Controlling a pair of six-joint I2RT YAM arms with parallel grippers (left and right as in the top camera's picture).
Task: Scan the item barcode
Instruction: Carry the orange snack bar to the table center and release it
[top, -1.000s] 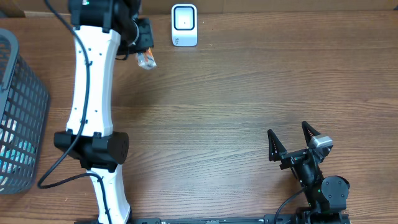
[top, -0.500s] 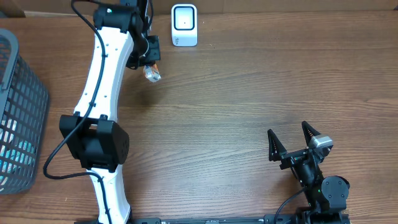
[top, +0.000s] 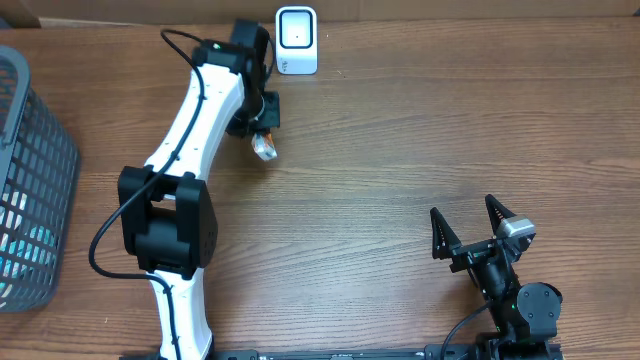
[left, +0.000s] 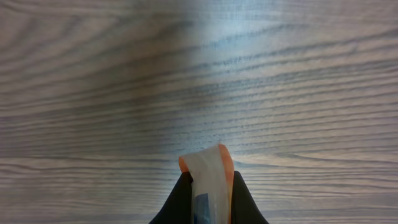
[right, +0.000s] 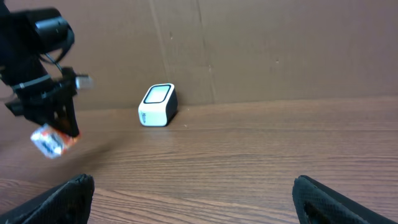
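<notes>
The left gripper will move across and down to release the item, because a bare patch of tabletop is below the item, to its right in the overhead view.
My left gripper (top: 263, 128) is shut on the item (top: 266, 149), a small orange and clear packet that hangs over the table, just in front and left of the white scanner (top: 296, 40). In the left wrist view the packet (left: 209, 167) sticks out between the black fingers (left: 244, 198), with a blue patch on its face. The right wrist view shows the item (right: 52, 140) held off the table left of the scanner (right: 157, 104). My right gripper (top: 468, 224) rests open at the near right, nothing between its fingers (right: 69, 194).
A grey slatted basket (top: 40, 170) stands at the left edge with something light blue inside. A brown cardboard wall (right: 261, 50) runs behind the scanner along the table's far edge.
The left arm has swung right and toward the near side with the item, from left of the scanner to just in front of it. The right arm has not moved.
</notes>
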